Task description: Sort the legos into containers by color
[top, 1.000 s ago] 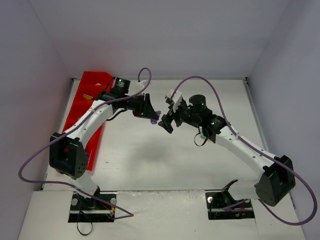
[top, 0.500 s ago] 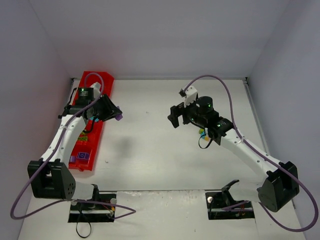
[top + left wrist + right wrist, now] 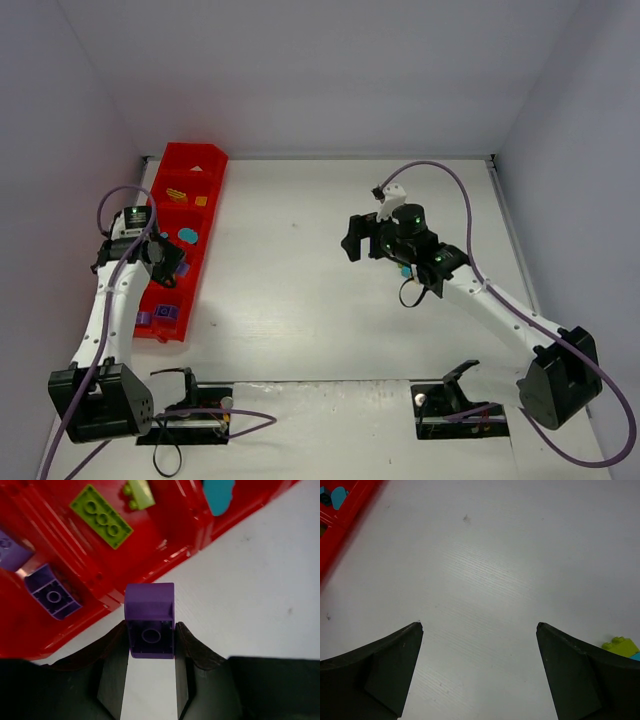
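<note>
The left gripper moves back over the near section of the red tray next and releases the dark purple brick there, since purple bricks already lie inside it.
My left gripper [image 3: 172, 262] is shut on a purple brick [image 3: 184, 269] and holds it over the red tray [image 3: 196, 160], in its front half. In the left wrist view the purple brick [image 3: 149, 600] sits between my fingers [image 3: 112, 655]. The tray [image 3: 165, 545] beyond holds two lime bricks [image 3: 101, 516], a teal one [image 3: 218, 495] and two purple ones [image 3: 52, 591]. The top view also shows yellow [image 3: 176, 194] and orange [image 3: 201, 200] bricks further back in the tray. My right gripper [image 3: 350, 240] [image 3: 480, 630] is open and empty above bare table.
A lime brick [image 3: 620, 646] with a teal one beside it lies on the table at the right wrist view's right edge; in the top view a teal brick [image 3: 405, 269] shows under my right arm. White walls enclose the table.
My left arm swung from the table's middle to the tray with the purple brick, then came toward the tray's near end. My right gripper drew back slightly to the right.
</note>
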